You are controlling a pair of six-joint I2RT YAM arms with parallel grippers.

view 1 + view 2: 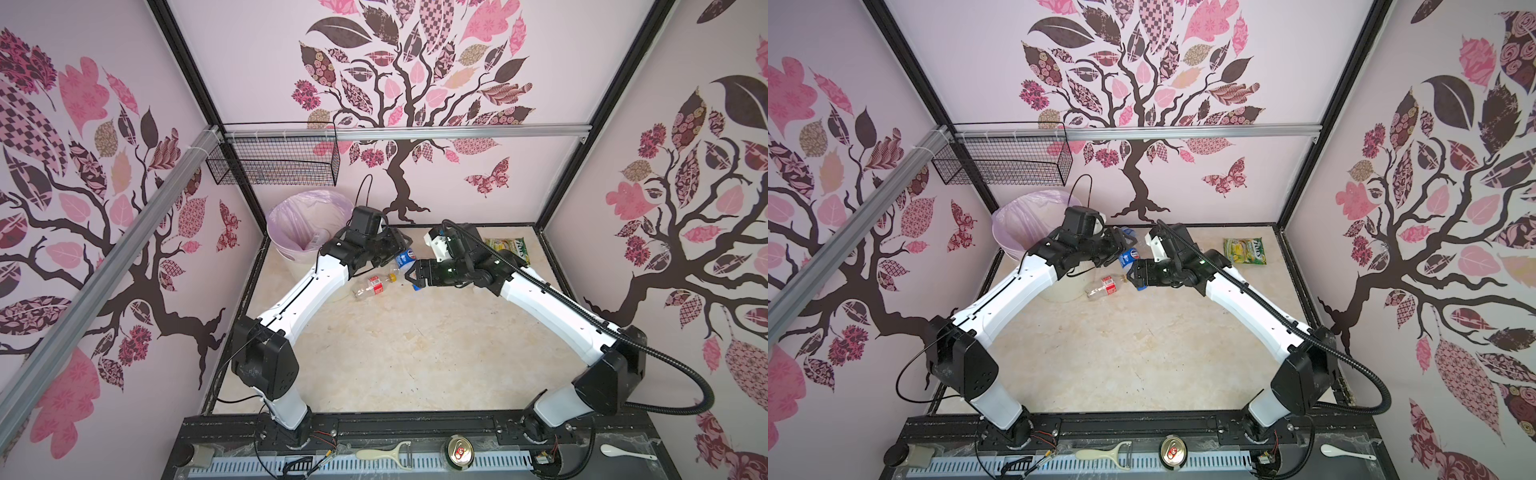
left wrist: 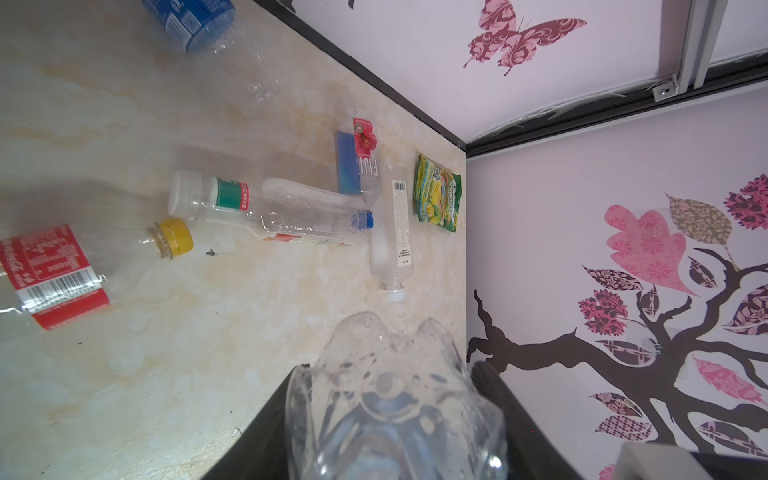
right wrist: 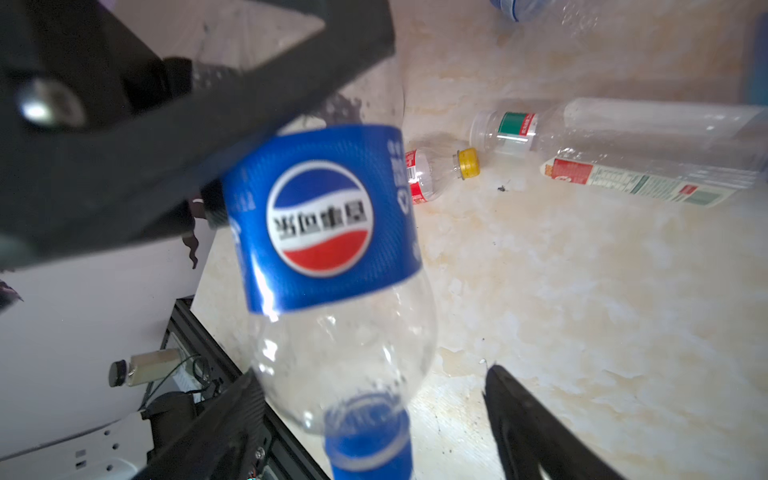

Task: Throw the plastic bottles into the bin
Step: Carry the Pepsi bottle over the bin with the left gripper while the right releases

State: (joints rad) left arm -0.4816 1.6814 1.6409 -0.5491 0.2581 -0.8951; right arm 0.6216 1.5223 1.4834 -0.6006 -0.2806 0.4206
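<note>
The bottle's end with the cap hangs low and must clear the bin's rim, so my left gripper should carry the bottle up and over the bin's opening [image 1: 305, 219] to release it.
A clear plastic bottle with a blue label [image 1: 405, 258] [image 1: 1128, 256] [image 3: 320, 220] hangs between both arms above the table, right of the bin [image 1: 291, 216] [image 1: 1013, 216]. My left gripper [image 1: 394, 248] [image 2: 390, 399] is shut on its clear lower body. My right gripper [image 1: 409, 277] [image 3: 370, 386] stands open around its blue cap, its fingers [image 3: 511, 399] apart from it. On the table lie a red-labelled bottle with a yellow cap [image 1: 372, 286] [image 2: 54, 274] [image 3: 432, 174], a white-capped bottle [image 2: 232, 199], a square clear one [image 2: 390, 232] and another blue-labelled one [image 2: 191, 20].
A green-yellow snack packet [image 1: 509, 249] [image 2: 436, 193] lies at the back right of the table. A black wire basket [image 1: 274, 162] hangs above the bin. On the front ledge are a metal can [image 1: 458, 451], a peeler [image 1: 382, 453] and a white spoon [image 1: 623, 451].
</note>
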